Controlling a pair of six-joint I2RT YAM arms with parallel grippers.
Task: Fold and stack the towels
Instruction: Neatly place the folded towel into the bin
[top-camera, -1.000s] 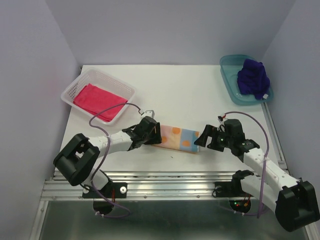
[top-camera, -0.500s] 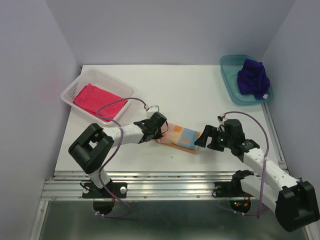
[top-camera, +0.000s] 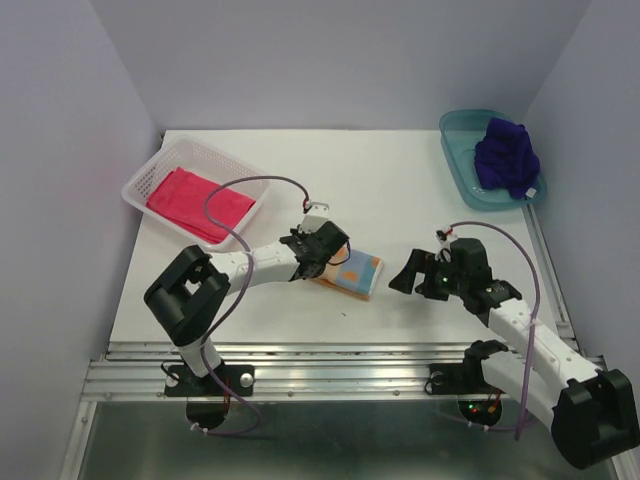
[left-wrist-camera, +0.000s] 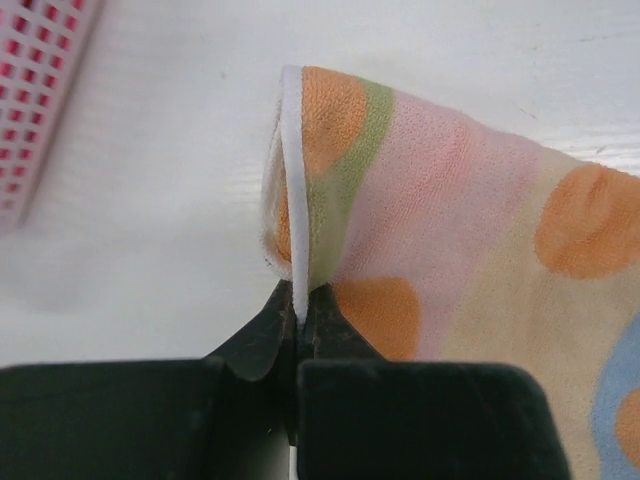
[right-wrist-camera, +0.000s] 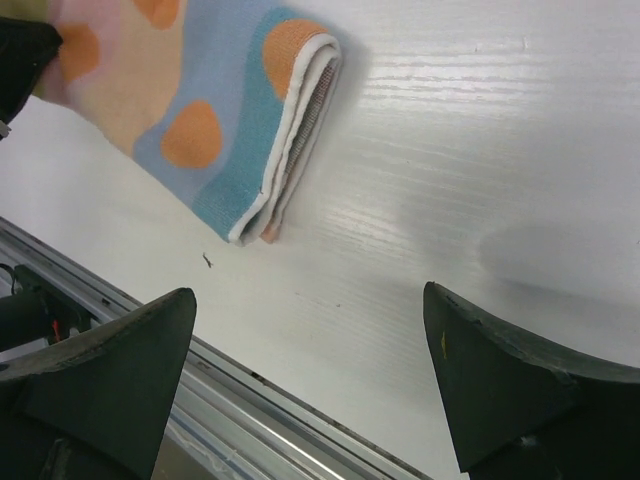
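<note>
The pink-red towel (top-camera: 188, 200) is lying flat for stacking, so the robot's left gripper will next lift outward and to the left in the top view, then lower to release onto the towel.
The orange polka-dot towel (top-camera: 358, 273) lies folded on the table's near middle. My left gripper (top-camera: 320, 252) is shut on its white-hemmed left edge, which stands lifted and doubled over in the left wrist view (left-wrist-camera: 298, 305) above the towel's dotted face (left-wrist-camera: 450, 220). My right gripper (top-camera: 404, 281) is open just right of the towel, nothing between its fingers; its wrist view shows the towel's folded end (right-wrist-camera: 230, 110) ahead of the gripper (right-wrist-camera: 308, 295). The pink-red towel (top-camera: 188, 200) lies in the white basket. The purple-blue towel (top-camera: 505, 152) is bunched in the teal tray.
The white perforated basket (top-camera: 216, 154) sits at the left back, with a corner of it in the left wrist view (left-wrist-camera: 40, 90). The teal tray (top-camera: 458, 160) sits at the back right corner. The table's metal front rail (right-wrist-camera: 240, 400) runs close below the right gripper.
My left gripper has shut on the polka-dot towel's left edge and carried it rightward, leaving the towel lying a little shorter. The right gripper stayed open, nearly in place.
</note>
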